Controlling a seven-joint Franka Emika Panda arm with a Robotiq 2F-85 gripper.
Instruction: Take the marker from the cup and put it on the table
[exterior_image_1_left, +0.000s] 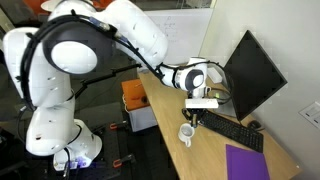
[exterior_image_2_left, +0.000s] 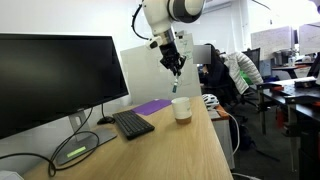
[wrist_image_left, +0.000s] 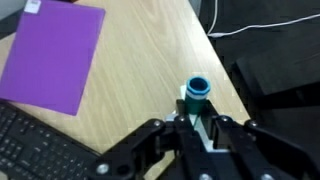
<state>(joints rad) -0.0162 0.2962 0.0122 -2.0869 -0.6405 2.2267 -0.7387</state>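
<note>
Next, my gripper carries the marker away from the cup toward the table's end by the orange box unit, then goes down, because bare tabletop lies open there.
The white cup stands on the tan table near its edge, in front of the keyboard; it also shows in an exterior view. My gripper hangs above the cup, shut on the marker, which points down just over the cup's rim. In the wrist view the marker's teal end sticks out between the two black fingers of the gripper. The cup is partly in the wrist view, behind the marker and the fingers. The gripper also shows in an exterior view.
A black keyboard and a purple sheet lie beside the cup, and a large monitor stands behind. An orange box unit sits off the table's end. A person sits at a desk beyond.
</note>
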